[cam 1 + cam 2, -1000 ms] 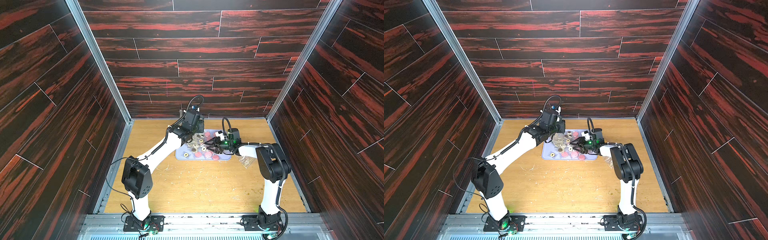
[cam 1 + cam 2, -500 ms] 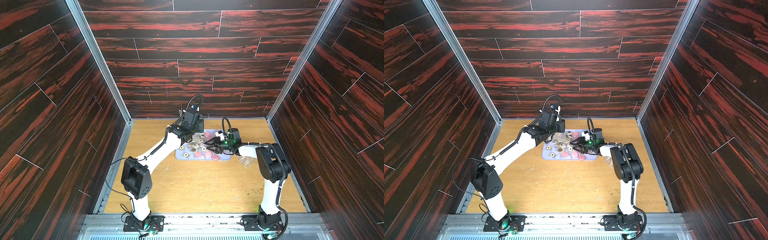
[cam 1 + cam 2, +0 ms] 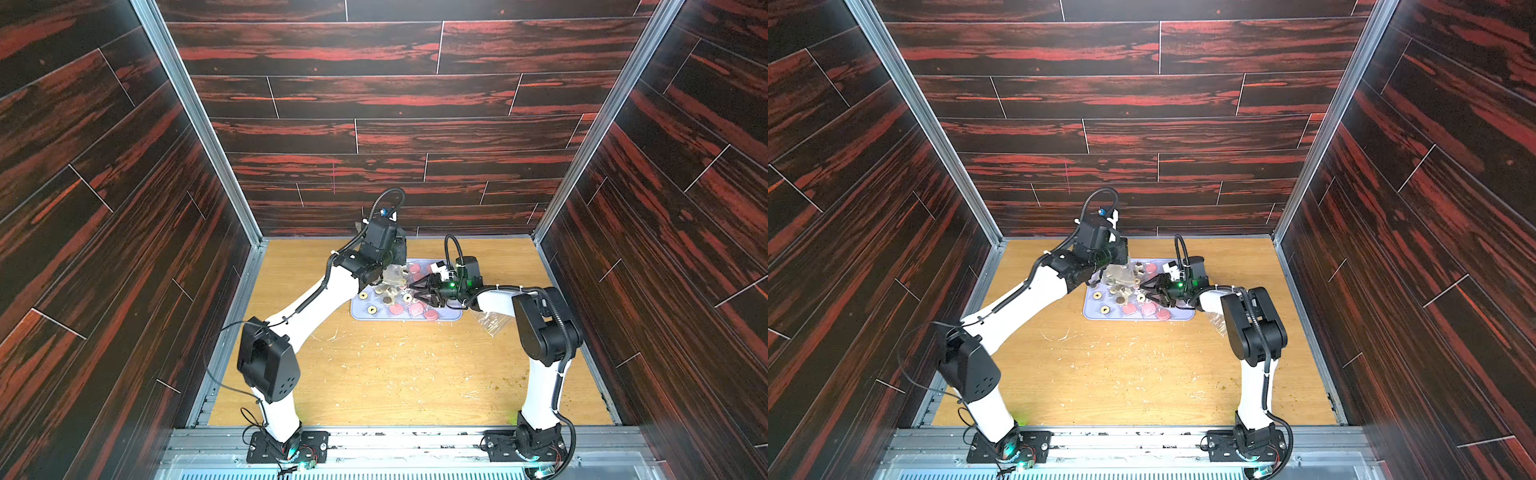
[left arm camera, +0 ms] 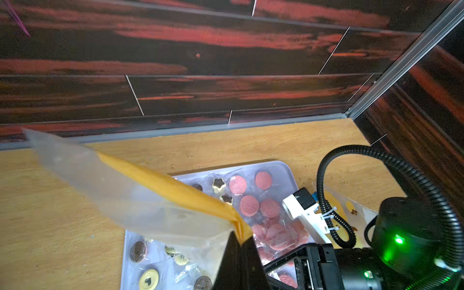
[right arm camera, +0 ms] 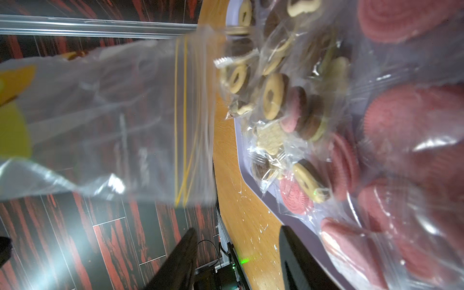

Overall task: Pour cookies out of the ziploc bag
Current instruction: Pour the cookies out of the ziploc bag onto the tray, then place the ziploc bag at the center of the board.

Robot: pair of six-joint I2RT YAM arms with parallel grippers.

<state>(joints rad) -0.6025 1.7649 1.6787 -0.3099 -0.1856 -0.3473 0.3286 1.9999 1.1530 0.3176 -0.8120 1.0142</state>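
Observation:
The bare tabletop beside the tray is below and back of my left gripper. My left gripper needs to move back and down there next and release the emptied bag.
My left gripper (image 4: 237, 234) is shut on the yellow edge of the clear ziploc bag (image 4: 125, 195), holding it up over the lavender tray (image 4: 283, 170). In both top views the bag (image 3: 392, 274) (image 3: 1121, 272) hangs by the tray's far left part. No cookie shows inside the bag (image 5: 113, 125). Wrapped cookies (image 3: 415, 308) (image 3: 1148, 309) (image 4: 248, 204) (image 5: 273, 100), pink, cream and dark brown, lie spread on the tray (image 3: 361, 313) (image 3: 1092, 311) (image 5: 284, 218). My right gripper (image 3: 411, 291) (image 3: 1143, 291) (image 5: 237, 228) is open, low over the tray, beside the bag's mouth, holding nothing.
A second clear bag (image 3: 490, 322) (image 4: 351, 208) lies on the wooden table right of the tray, under my right forearm. Crumbs are scattered over the table's front half. Dark wooden walls close in the back and both sides.

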